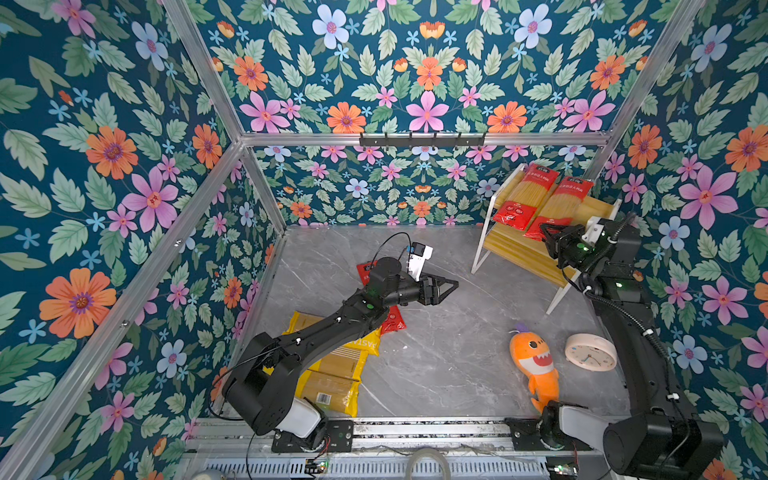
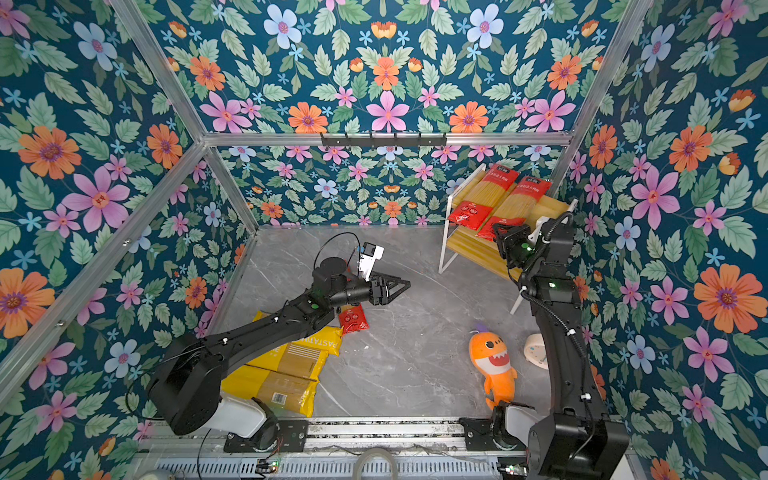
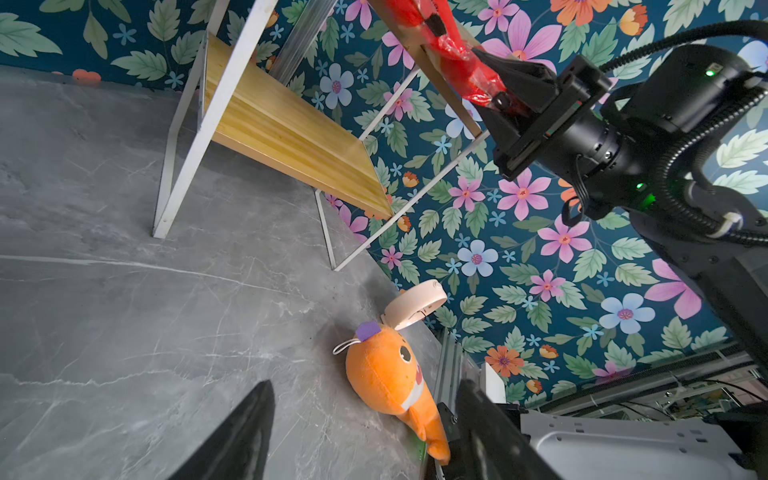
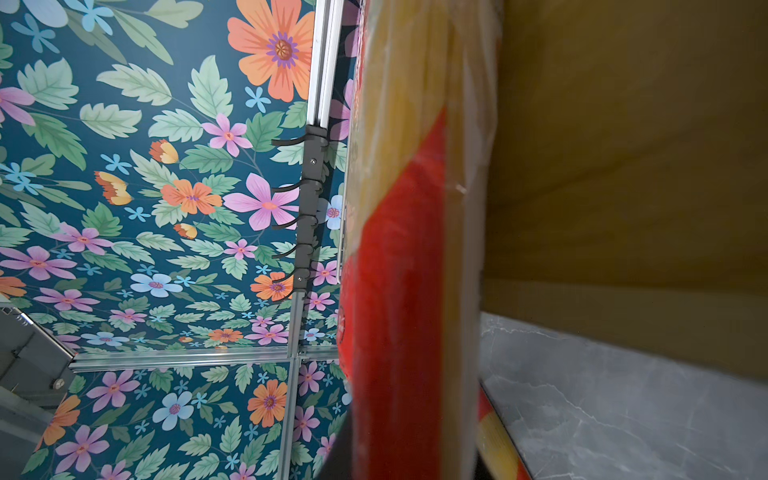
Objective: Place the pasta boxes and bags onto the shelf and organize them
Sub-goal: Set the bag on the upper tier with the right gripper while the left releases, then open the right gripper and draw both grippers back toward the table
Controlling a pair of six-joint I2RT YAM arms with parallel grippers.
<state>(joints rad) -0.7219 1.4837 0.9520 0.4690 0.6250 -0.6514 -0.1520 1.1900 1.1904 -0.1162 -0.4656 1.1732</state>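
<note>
The nearer pack's held end overhangs, so my right gripper will next push that pack outward against the other red pack's long edge (image 1: 542, 202) and release.
The shelf (image 1: 483, 239) stands at the back right, with two red pasta packs lying side by side on its slanted upper board. My right gripper (image 1: 546, 237) is shut on the lower end of the nearer red pack (image 1: 557, 208); the left wrist view shows its jaws pinching that red pack (image 3: 461, 62). My left gripper (image 1: 453, 284) hovers open and holds nothing above the middle of the table. A third red pack (image 1: 394, 322) and the yellow PASTATIME packs (image 1: 336, 365) lie on the table under my left arm.
An orange plush shark (image 1: 536, 361) and a round cream clock (image 1: 590, 352) lie at the front right beside my right arm. A black hook rail (image 1: 422, 139) hangs on the back wall. The shelf's lower board (image 3: 291, 133) is bare.
</note>
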